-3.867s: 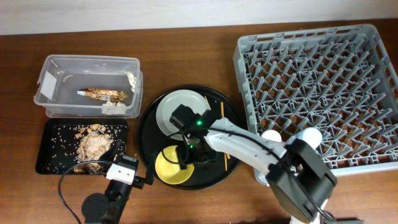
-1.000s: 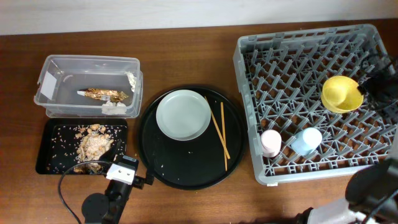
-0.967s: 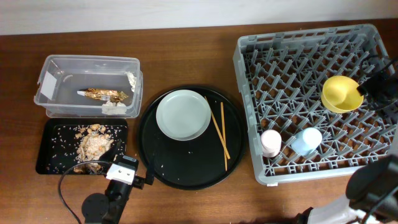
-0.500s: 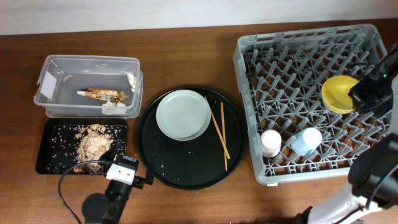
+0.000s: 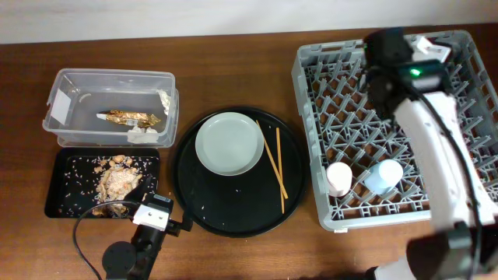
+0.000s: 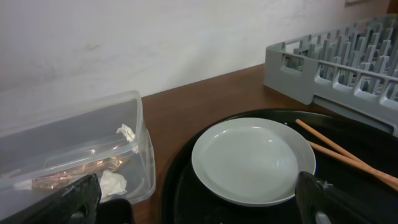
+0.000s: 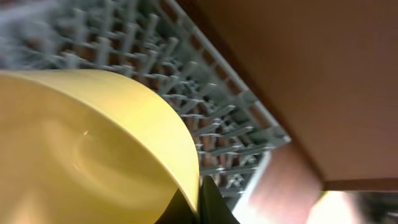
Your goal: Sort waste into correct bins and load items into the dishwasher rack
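Note:
My right gripper lowers the yellow bowl point(image 7: 81, 143) next from above the rack's wires toward the rack's edge beside the black tray and lets go of the bowl's rim.
In the right wrist view my right gripper point(image 7: 199, 202) is shut on the rim of the yellow bowl point(image 7: 81, 143), held over the grey dishwasher rack point(image 7: 205, 106). From overhead that arm reaches across the rack point(image 5: 342, 93) to its back edge, hiding the bowl. A pink cup point(image 5: 338, 177) and a blue cup point(image 5: 383, 176) stand in the rack's front. The white plate point(image 5: 229, 144) and two chopsticks point(image 5: 273, 165) lie on the round black tray point(image 5: 237, 210). My left gripper point(image 6: 199, 208) stands open just in front of the plate point(image 6: 252, 160), holding nothing.
At the left, a clear tub point(image 5: 109, 107) holds a gold foil wrapper point(image 5: 128, 118) and white tissue point(image 5: 138, 134). In front of it a shallow black tray point(image 5: 66, 187) carries brownish food scraps point(image 5: 117, 184). The left arm's base sits at the table's front edge.
My right gripper has shut on the yellow bowl's rim, and the arm has swung from the rack's right side toward its back. The left arm has stayed still.

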Controlling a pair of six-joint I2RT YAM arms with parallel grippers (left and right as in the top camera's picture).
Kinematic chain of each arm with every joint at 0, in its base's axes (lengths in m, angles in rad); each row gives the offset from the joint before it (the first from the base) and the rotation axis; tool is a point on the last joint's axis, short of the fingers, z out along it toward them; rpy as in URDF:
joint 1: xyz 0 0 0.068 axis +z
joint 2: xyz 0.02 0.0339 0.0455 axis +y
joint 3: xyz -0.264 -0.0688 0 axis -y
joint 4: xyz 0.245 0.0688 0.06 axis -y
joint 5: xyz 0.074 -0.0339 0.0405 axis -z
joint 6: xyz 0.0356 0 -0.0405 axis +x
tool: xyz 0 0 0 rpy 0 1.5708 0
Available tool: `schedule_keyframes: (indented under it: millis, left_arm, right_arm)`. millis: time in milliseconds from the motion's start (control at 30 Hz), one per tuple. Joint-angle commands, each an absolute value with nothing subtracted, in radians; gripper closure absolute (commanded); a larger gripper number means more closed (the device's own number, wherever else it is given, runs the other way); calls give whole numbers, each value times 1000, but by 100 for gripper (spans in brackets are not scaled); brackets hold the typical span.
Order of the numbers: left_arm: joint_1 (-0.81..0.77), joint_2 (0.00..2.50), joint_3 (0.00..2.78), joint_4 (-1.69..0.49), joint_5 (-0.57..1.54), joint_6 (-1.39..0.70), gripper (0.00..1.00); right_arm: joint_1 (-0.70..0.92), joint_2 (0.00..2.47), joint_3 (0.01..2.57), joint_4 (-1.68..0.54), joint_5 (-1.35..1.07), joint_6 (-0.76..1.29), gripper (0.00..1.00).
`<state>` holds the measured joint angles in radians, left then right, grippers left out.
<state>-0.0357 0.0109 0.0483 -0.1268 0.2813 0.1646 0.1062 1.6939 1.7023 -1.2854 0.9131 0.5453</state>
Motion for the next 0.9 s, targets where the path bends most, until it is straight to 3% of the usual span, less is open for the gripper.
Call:
schedule_keyframes:
  millis: [0, 267, 633, 867]
  left_arm:
    - [-30, 5, 39, -124, 292, 174, 1]
    - [-30, 5, 39, -124, 292, 174, 1]
    - [-30, 5, 39, -124, 293, 174, 1]
    - [-30, 5, 39, -124, 293, 174, 1]
  right_arm:
    - [103, 1814, 1686, -1294, 1076, 585, 96]
    - [112, 2000, 1686, -1309, 1124, 585, 96]
    - [123, 2045, 1685, -1306, 1091, 585, 96]
    - [220, 2059, 1684, -1337, 1058, 585, 94]
